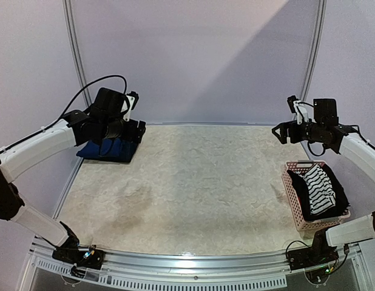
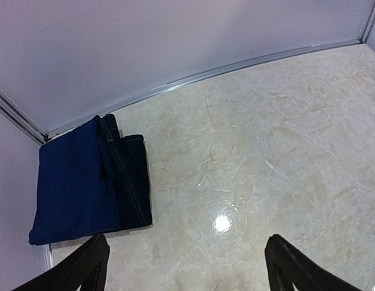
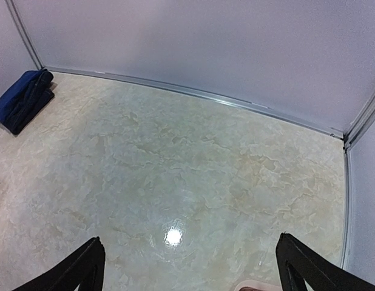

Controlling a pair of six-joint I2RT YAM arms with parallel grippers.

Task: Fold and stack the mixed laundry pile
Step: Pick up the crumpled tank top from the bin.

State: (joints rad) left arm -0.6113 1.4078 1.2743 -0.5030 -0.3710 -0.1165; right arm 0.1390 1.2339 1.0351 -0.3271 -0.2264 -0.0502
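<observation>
I will next move my right gripper back and down into the basket (image 1: 290, 185), onto the far end of the striped tank top (image 1: 320, 176), as it lies uncovered on the black garment.
A folded navy piece (image 1: 105, 150) lies on a darker folded garment (image 2: 131, 182) at the table's far left corner; the left wrist view shows the navy piece (image 2: 75, 182) flat against the wall rail. My left gripper (image 1: 138, 130) hovers just above and right of that stack, open and empty, and its fingertips (image 2: 93, 264) frame bare table. A black-and-white striped tank top (image 1: 319, 189) and a black garment (image 1: 337, 195) lie in the pink basket (image 1: 290, 185) at the right. My right gripper (image 1: 282, 132) hangs open and empty above the table behind the basket. No plaid shirt shows.
The table is pale marbled stone with a metal rail (image 1: 206, 124) along the back wall and straight side rails. The right wrist view shows the navy stack (image 3: 20, 100) far off at the left and a sliver of the basket rim (image 3: 260, 287) at the bottom edge.
</observation>
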